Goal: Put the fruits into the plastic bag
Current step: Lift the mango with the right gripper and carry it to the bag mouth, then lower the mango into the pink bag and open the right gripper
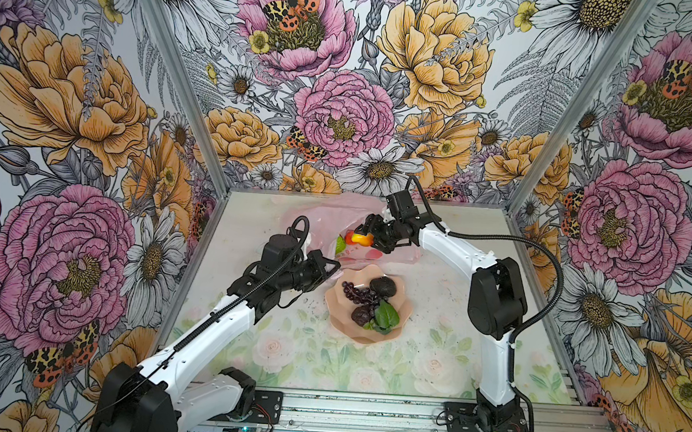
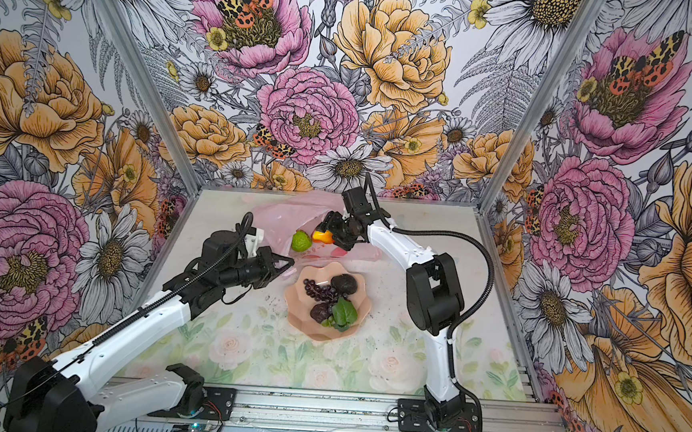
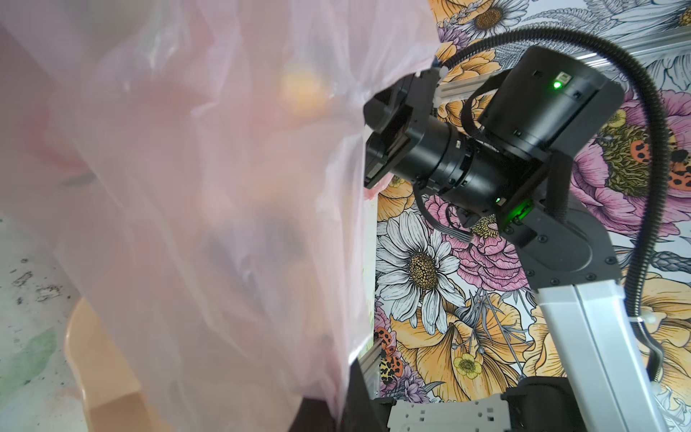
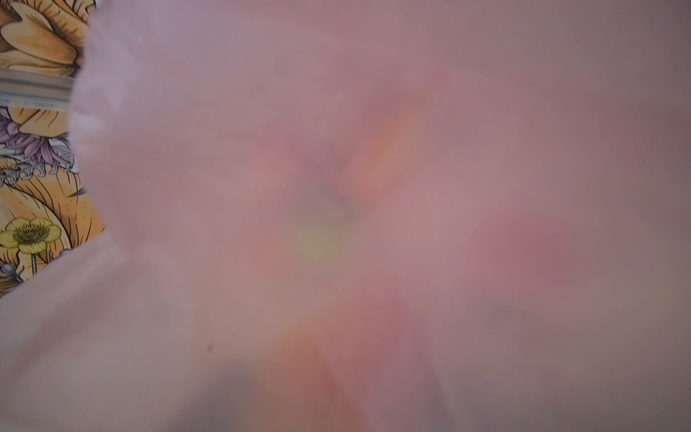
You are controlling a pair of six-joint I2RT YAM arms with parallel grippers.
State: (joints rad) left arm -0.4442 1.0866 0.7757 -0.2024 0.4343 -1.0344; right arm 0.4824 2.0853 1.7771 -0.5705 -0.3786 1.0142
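Observation:
The mango is already inside the bag's opening, so I should lower my right gripper toward the bag's lower film (image 1: 366,252) below it and let go of the mango there.
The pale-pink plastic bag (image 1: 327,220) lies at the back middle of the table, mouth toward the bowl. My left gripper (image 1: 332,265) is shut on the bag's near edge and holds it up. My right gripper (image 1: 365,239) reaches into the mouth, shut on an orange-yellow mango (image 1: 360,239). A bumpy green fruit (image 2: 301,241) lies inside the bag beside it. Purple grapes (image 1: 357,293), a dark avocado (image 1: 382,286), another dark fruit (image 1: 360,315) and a green pepper (image 1: 385,315) lie in the bowl. Bag film (image 4: 374,187) covers the right wrist view and hides the jaws.
The peach-pink faceted bowl (image 1: 406,309) stands just in front of the bag, between both arms. In the left wrist view the bag (image 3: 187,187) drapes over the bowl's rim (image 3: 101,374), with the right arm's wrist (image 3: 430,157) beside it. Flowered walls enclose the table.

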